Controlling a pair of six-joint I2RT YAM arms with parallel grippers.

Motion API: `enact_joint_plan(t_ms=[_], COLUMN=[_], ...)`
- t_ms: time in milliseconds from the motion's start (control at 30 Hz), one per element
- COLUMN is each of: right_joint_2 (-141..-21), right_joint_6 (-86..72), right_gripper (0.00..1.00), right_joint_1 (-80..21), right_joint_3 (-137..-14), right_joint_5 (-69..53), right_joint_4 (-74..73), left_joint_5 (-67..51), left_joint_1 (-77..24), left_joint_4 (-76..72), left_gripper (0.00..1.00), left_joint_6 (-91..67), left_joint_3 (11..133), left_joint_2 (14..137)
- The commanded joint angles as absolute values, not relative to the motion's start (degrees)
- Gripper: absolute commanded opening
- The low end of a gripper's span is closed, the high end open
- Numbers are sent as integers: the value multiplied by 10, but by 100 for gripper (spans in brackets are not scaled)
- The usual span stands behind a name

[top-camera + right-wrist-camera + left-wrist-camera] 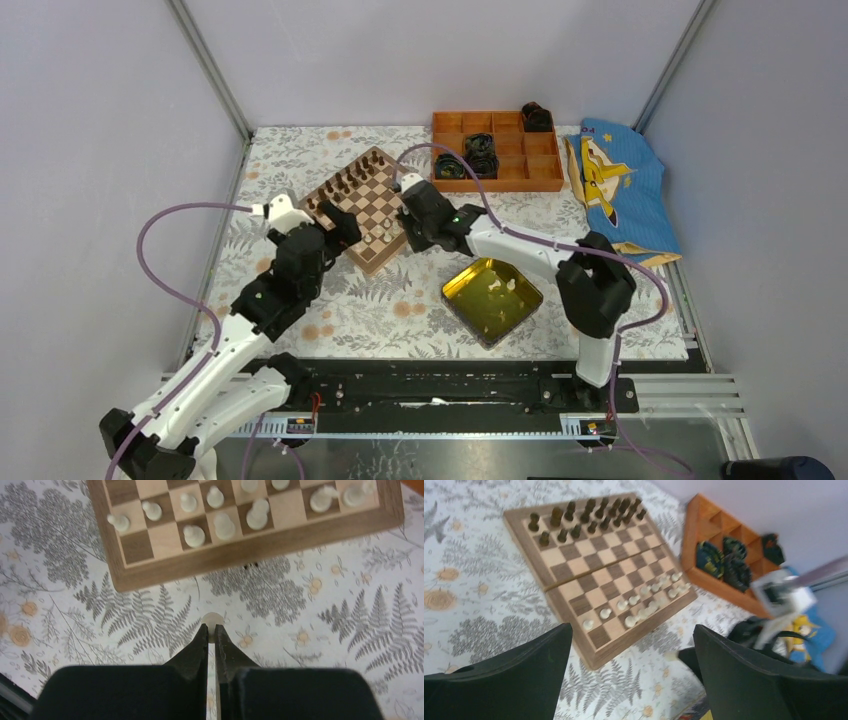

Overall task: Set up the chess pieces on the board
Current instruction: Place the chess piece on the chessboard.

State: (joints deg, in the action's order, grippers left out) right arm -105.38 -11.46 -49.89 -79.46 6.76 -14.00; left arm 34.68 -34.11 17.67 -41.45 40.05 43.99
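The right gripper moves to the left in the top view and down to release next, since the near row's light square by the board's corner [377,250] [166,542] is empty.
The wooden chessboard [357,206] lies at the back left of the table; it also shows in the left wrist view [594,565] and the right wrist view [240,550]. Dark pieces [584,515] stand on its far rows. Several cream-white pieces [222,525] stand on its near rows. My right gripper [211,629] is shut on a cream-white chess piece [213,620] and holds it over the cloth just off the board's near edge. My left gripper [631,655] is open and empty, near the board's corner.
A glossy yellow tray [491,298] with a few white pieces lies at the front middle. An orange compartment box [497,150] holding dark objects stands at the back. A blue cloth [615,185] lies at the right. The table has a floral cover.
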Motion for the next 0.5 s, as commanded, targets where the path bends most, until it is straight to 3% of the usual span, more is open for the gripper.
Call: enact_joint_plan(t_ms=[0,467], right_joint_2=[-1102,-1243], right_joint_6=[-94,-80], right_gripper=[0,0], right_joint_1=[-512,-534], right_joint_3=[-884,-1056], right_joint_5=[44,26], right_joint_4=[-142,-196], left_joint_5=[381,421], left_joint_1=[-344,-344], left_joint_4=[177,180], left_gripper=[99,99], left_joint_6=[-379,-276], left_joint_3=[473,618], left_joint_2=[434,424])
